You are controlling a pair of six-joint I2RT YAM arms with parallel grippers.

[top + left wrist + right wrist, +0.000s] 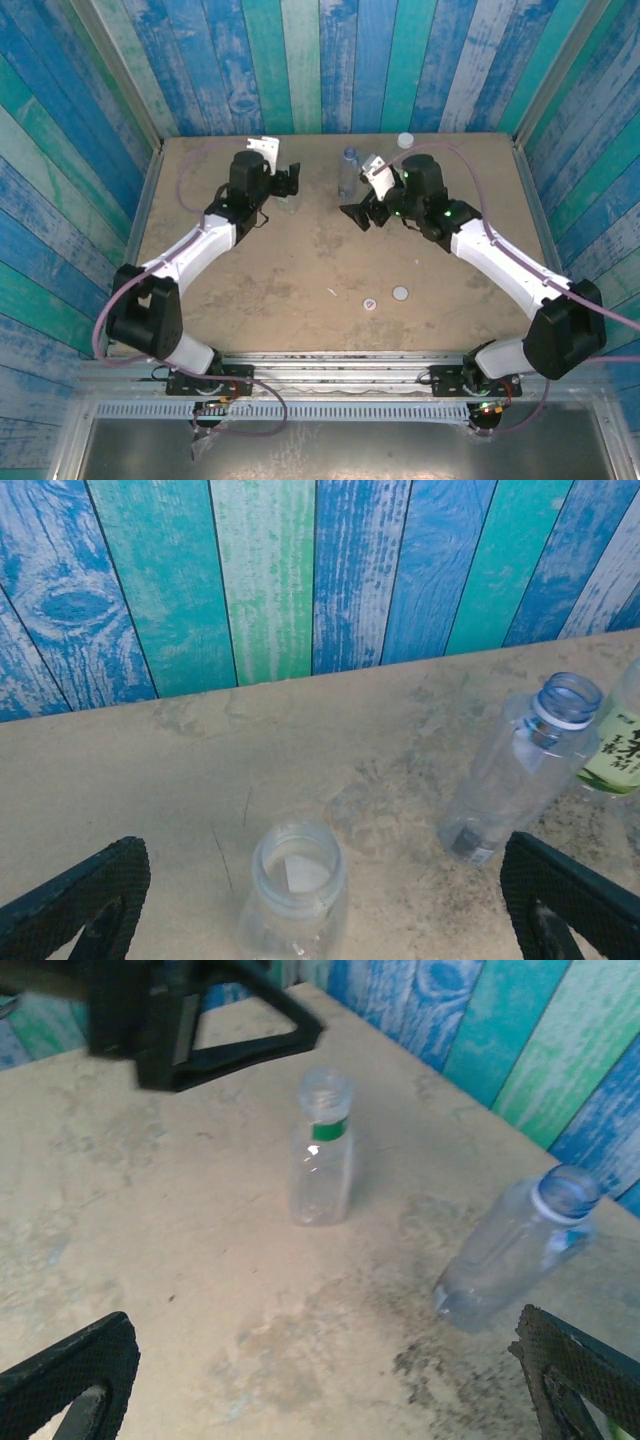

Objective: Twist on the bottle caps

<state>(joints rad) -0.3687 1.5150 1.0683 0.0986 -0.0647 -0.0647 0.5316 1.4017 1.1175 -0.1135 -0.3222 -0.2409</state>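
My left gripper will go down around the bottle's upper part (pixel 288 204) (pixel 294 918) and close, because the clear bottle's opening is still lower than my wide-open fingers.
A plain clear bottle (pixel 297 885) with an open mouth stands upright between the wide-apart fingers of my left gripper (pixel 322 848), touching neither. In the right wrist view this bottle (pixel 322 1150) has a green ring on its neck, and the left gripper (pixel 200 1020) hovers just behind it. The blue-tinted bottle (pixel 520 770) stands uncapped to the right, with the green-label bottle (pixel 618 748) at the frame edge. My right gripper (pixel 322 1320) is open over bare table, the blue-tinted bottle (pixel 520 1250) ahead on its right. Two bottle caps (pixel 400 293), one marked red-blue (pixel 370 304), lie near the front. A white cap (pixel 405 140) is on the green-label bottle.
The sandy table (pixel 300 270) is walled by blue-green painted planks (pixel 320 60) at the back and sides. Both arms reach inward toward the back centre, their grippers (pixel 290 183) (pixel 362 215) either side of the blue-tinted bottle (pixel 348 170).
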